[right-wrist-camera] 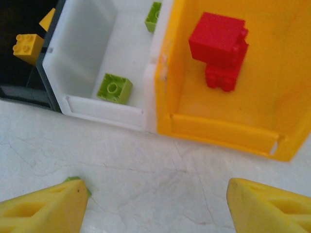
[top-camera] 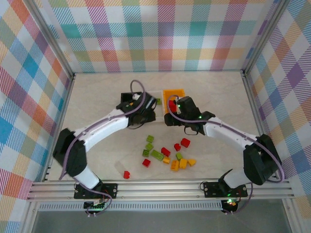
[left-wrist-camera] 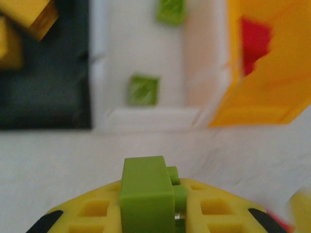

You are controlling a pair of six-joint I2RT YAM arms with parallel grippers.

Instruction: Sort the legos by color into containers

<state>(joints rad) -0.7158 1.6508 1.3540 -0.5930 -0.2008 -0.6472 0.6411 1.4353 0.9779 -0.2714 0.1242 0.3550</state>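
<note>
My left gripper moves outward over the middle of the white bin next, which lies outward and holds green legos, and releases the lime green lego (left-wrist-camera: pixel 146 189).
My left gripper (top-camera: pixel 142 110) is shut on a lime green lego (left-wrist-camera: pixel 146 189) just short of the three containers. Ahead of it stand the black bin (left-wrist-camera: pixel 43 92) with yellow legos (left-wrist-camera: pixel 29 14), the white bin (left-wrist-camera: pixel 146 116) with two green legos (left-wrist-camera: pixel 144 90), and the orange bin (left-wrist-camera: pixel 272 82). My right gripper (right-wrist-camera: pixel 158 206) is open and empty above bare table in front of the orange bin (right-wrist-camera: pixel 228 128), which holds red legos (right-wrist-camera: pixel 218 41). Several loose red, green and yellow legos (top-camera: pixel 165 154) lie mid-table.
A single red brick (top-camera: pixel 126 174) lies apart at the front left. The two arms' wrists crowd close together over the bins. Checked cloth walls on metal posts (top-camera: pixel 65 73) enclose the table, with a rail (top-camera: pixel 160 187) along the front.
</note>
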